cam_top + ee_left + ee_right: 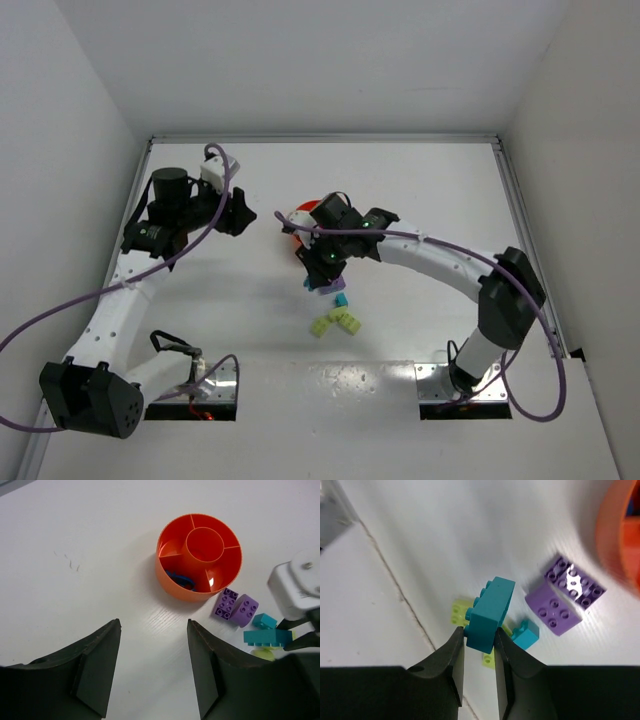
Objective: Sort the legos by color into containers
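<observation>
I should next raise my right gripper, carry the long teal lego (pixel 490 611) outward over the bowl section nearest the purple legos, and release it, as that section looks empty.
My right gripper (pixel 480 634) is shut on a long teal lego (pixel 490 611), which sticks out tilted above the table. Below it lie a small teal lego (pixel 525 634), two purple legos (pixel 554 610) and yellow-green legos (pixel 459 612). The orange bowl (pixel 172 582) stands just beyond them, with a centre well and divided sections; something blue (pixel 180 578) lies in one near section. My left gripper (pixel 154 625) hangs open over bare table left of the bowl, with nothing between its fingers. In the top view the right gripper (pixel 325 275) is between the bowl (pixel 300 215) and the yellow-green legos (pixel 335 322).
A seam in the table surface (pixel 395 585) runs close to the yellow-green legos. White walls enclose the table at the back and sides. The right arm (pixel 440 262) arches across the middle right.
</observation>
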Robot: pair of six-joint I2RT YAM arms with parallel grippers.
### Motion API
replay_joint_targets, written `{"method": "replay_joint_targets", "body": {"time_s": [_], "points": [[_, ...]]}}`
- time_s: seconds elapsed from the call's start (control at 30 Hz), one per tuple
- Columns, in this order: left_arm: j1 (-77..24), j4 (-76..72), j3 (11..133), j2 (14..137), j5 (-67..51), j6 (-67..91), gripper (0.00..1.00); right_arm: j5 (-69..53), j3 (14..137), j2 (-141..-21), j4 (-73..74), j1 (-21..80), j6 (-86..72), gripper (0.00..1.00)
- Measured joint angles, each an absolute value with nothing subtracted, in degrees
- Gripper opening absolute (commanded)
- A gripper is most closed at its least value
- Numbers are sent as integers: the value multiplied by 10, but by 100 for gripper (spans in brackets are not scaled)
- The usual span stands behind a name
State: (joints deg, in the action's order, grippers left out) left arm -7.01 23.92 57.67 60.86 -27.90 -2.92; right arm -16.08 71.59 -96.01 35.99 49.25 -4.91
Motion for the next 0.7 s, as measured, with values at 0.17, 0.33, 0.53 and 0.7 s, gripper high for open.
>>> {"method": "replay_joint_targets", "body": {"time_s": [0.17,0.33,0.53,0.7], "points": [[-70,234,577,609,-283,-25,61,-165,790,-938,375,489,-34,16],[-70,227,577,611,-286,-20,61,-133,852,-938,381,479,-19,16],[-70,225,577,619,-286,-10,61,-84,874,-945,387,445,-13,16],[-70,219,577,622,-287,-7,61,-63,875,-957,401,402,-13,16]]}}
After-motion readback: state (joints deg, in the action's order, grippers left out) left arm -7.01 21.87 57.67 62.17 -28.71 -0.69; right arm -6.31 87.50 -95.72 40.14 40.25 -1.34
